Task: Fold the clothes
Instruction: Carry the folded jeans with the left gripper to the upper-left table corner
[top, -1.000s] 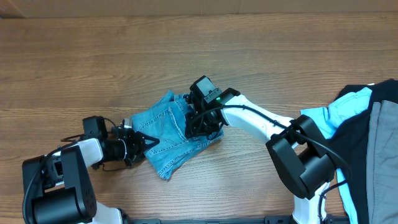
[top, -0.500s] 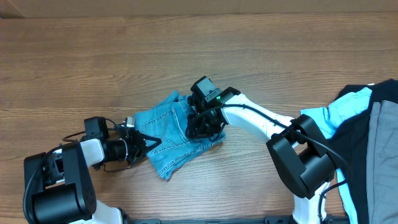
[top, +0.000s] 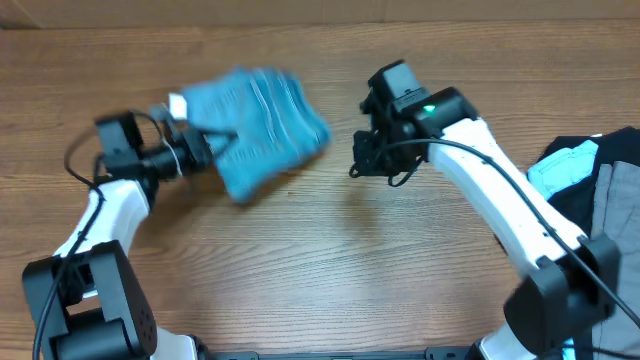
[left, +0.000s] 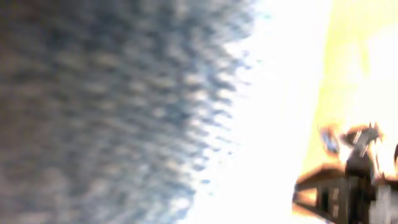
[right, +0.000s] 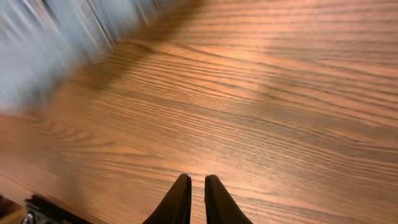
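The wood in the upper-left corner in the overhead view is clear, so the robot's left gripper will next carry the jeans (top: 265, 115) over that way, lower them and let go.
The folded light-blue jeans (top: 265, 115) are at the upper left of the table, blurred by motion. My left gripper (top: 215, 145) is shut on their left edge. In the left wrist view, blurred denim (left: 93, 112) fills most of the frame and the fingers are hidden. My right gripper (top: 362, 165) is apart from the jeans, to their right, above bare wood. In the right wrist view its fingers (right: 198, 182) are shut with nothing between them, and the jeans (right: 43, 43) are a blur at the top left.
A pile of other garments lies at the right edge: a cyan shirt (top: 560, 165), a black garment (top: 590, 250) and a grey one (top: 620, 200). The wooden table (top: 330, 260) spans the view.
My left gripper has carried the folded jeans up and to the left, away from the table's middle. My right gripper has let go of them and moved up and to the right.
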